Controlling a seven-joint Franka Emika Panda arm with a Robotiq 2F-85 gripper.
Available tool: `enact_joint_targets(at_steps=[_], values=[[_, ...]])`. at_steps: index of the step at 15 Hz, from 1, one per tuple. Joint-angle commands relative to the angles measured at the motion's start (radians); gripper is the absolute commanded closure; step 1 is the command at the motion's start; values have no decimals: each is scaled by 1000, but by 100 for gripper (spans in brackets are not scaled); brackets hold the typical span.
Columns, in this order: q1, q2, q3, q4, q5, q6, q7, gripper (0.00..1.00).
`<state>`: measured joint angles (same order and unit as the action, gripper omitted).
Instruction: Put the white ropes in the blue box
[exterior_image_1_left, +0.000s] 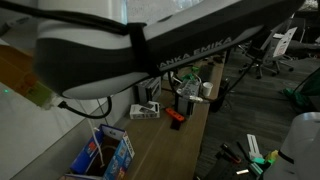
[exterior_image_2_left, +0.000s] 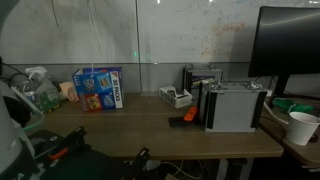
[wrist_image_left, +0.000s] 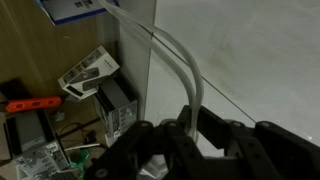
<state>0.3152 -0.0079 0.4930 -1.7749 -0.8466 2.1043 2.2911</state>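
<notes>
The gripper will next carry the white ropes down into the blue box before it releases them, since only the lower ends of the ropes reach the box's opening.
In the wrist view my gripper (wrist_image_left: 190, 118) is shut on the white ropes (wrist_image_left: 176, 55). Two strands run from between the jaws up and left toward the blue box (wrist_image_left: 84, 8), whose corner shows at the top edge. In both exterior views the blue box (exterior_image_1_left: 103, 156) (exterior_image_2_left: 98, 88) stands open-topped on the wooden desk next to the whiteboard wall. Thin white ropes (exterior_image_2_left: 91, 45) hang straight down above it, and their lower ends (exterior_image_1_left: 100, 135) reach the box's opening. The gripper itself is out of both exterior views; only a blurred arm link (exterior_image_1_left: 150, 45) fills the top of one.
On the desk (exterior_image_2_left: 150, 135) stand a grey-white device box (exterior_image_2_left: 232, 106), a small black-and-white box (exterior_image_2_left: 176, 97) and an orange tool (exterior_image_2_left: 185, 118). A white cup (exterior_image_2_left: 301, 127) and a monitor (exterior_image_2_left: 290, 45) are at one end. A whiteboard wall runs along the desk's back.
</notes>
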Motion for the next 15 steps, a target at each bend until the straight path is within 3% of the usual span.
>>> enact_joint_targets(at_steps=[1,8,15], values=[[39,70,-38,26,76,86,-68,96],[80,196,-79,-7,289,241,-254,96],[65,298,-125,-27,596,324,-653,96]])
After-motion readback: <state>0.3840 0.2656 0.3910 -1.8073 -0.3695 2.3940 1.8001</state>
